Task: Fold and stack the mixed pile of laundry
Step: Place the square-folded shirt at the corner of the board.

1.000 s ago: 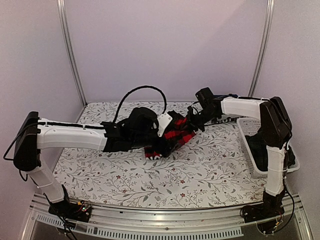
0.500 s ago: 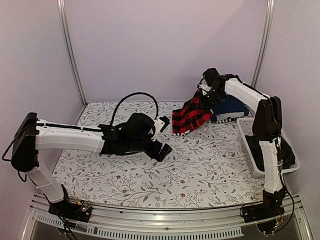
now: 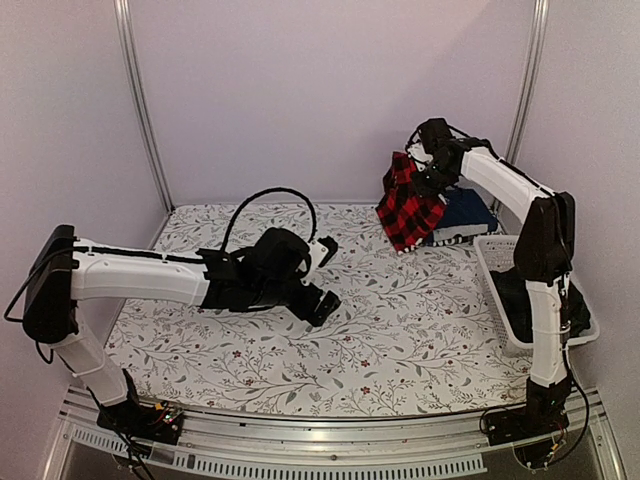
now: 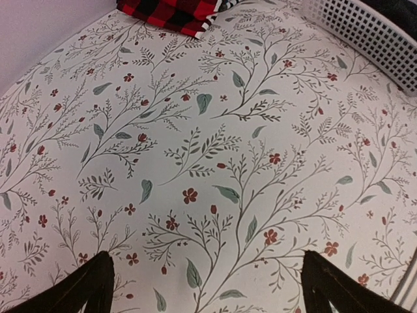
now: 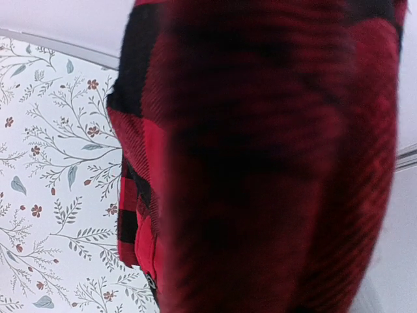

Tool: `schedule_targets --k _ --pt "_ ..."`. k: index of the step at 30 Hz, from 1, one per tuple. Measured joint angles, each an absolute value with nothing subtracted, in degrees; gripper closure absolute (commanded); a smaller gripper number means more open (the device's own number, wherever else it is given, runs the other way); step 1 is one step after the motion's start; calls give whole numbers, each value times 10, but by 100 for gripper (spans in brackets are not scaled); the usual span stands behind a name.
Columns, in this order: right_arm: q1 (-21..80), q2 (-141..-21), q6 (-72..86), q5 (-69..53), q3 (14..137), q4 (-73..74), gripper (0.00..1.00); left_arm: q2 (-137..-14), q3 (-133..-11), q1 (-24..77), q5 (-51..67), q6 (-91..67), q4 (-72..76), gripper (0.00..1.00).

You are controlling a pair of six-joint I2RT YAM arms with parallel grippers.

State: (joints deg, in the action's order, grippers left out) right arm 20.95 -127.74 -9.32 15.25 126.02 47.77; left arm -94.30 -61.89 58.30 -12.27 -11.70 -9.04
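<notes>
My right gripper moves to the right in the top view next, then down to free the shirt (image 3: 410,207), as the navy garment (image 3: 467,213) lies below it there.
My right gripper (image 3: 430,168) is shut on the red-and-black checked flannel shirt (image 3: 410,207) and holds it hanging in the air over the back right of the table. The shirt fills the right wrist view (image 5: 260,163) and hides the fingers there. Its lower edge shows at the top of the left wrist view (image 4: 172,10). A navy blue folded garment (image 3: 467,213) lies on the table behind the shirt. My left gripper (image 3: 325,300) is open and empty, low over the middle of the floral table cloth (image 4: 208,163); its fingertips (image 4: 98,283) stand wide apart.
A white lattice basket (image 3: 497,247) stands at the right edge and holds dark cloth (image 3: 517,292) whose pattern I cannot tell. Its wall shows in the left wrist view (image 4: 365,26). Metal frame posts stand at the back corners.
My left gripper has stayed open and low over the table. My right gripper has lifted the shirt off the table, up and to the back right.
</notes>
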Motion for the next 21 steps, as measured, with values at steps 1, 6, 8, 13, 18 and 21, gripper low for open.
schedule_targets --k 1,6,8,13,18,21 --pt "207 -1273 -96 153 1263 473 100 -944 -620 583 -123 -115 -93 0" --pt "186 -1264 -101 153 1272 467 100 -947 -622 583 -123 -105 -101 0" --pt "178 -1264 -101 153 1272 467 100 -950 -623 582 -123 -102 -103 0" --pt "146 -1264 -85 128 1282 472 100 -955 -624 580 -121 -98 -107 0" --pt "99 -1263 -64 81 1291 467 100 -965 -626 578 -118 -96 -109 0" --pt "67 -1264 -57 48 1291 465 99 -970 -627 575 -113 -96 -112 0"
